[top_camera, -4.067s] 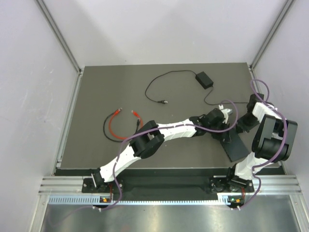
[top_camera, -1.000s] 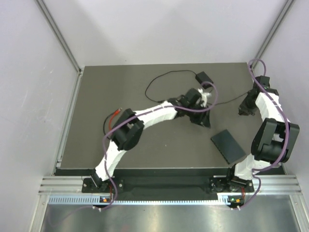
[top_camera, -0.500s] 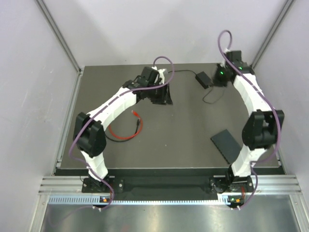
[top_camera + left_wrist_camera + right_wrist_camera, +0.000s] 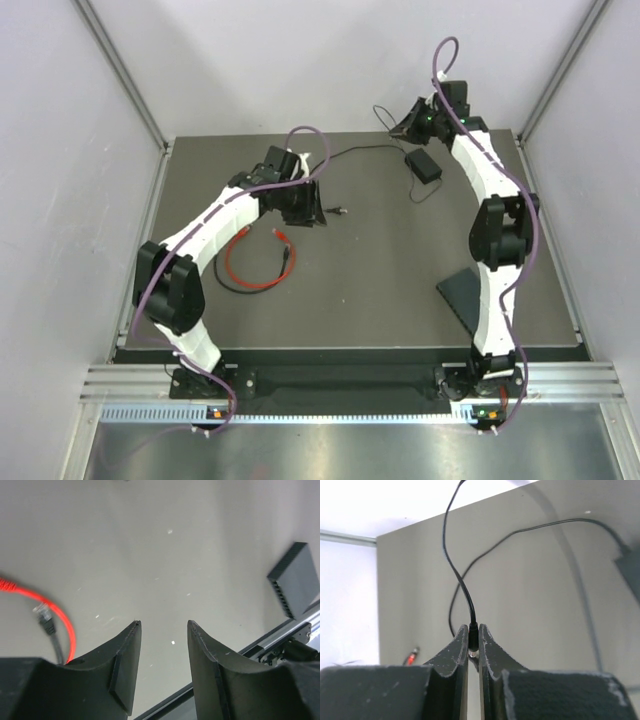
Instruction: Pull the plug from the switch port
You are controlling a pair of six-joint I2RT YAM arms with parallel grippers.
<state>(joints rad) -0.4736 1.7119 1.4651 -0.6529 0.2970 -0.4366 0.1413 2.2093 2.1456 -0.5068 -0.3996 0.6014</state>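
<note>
The plug is unplugged. My right gripper should move down and to its left in the top view, to the tabletop beside the left gripper, and release the plug.
The switch, a flat black box [image 4: 465,297], lies at the front right, partly behind my right arm; the left wrist view shows it [image 4: 296,586] far to the right. Its port cannot be made out. My right gripper [image 4: 405,122] is raised over the table's back edge, shut on the small black plug [image 4: 474,634], which sits upright between the fingertips [image 4: 462,642] with its thin cord [image 4: 457,575] trailing away. My left gripper [image 4: 314,207] hovers over the back-left middle of the table, its jaws [image 4: 163,626] open with nothing between them.
A small black power brick [image 4: 423,164] with thin cords lies at the back right. A second cord end [image 4: 340,211] rests by the left gripper. A red and black cable [image 4: 255,268] loops at centre left, also showing in the left wrist view [image 4: 55,614].
My left arm has swung left and back, away from the switch, jaws open. My right arm has reached up toward the back with the plug in its jaws. The switch has shifted slightly left and turned a little.
</note>
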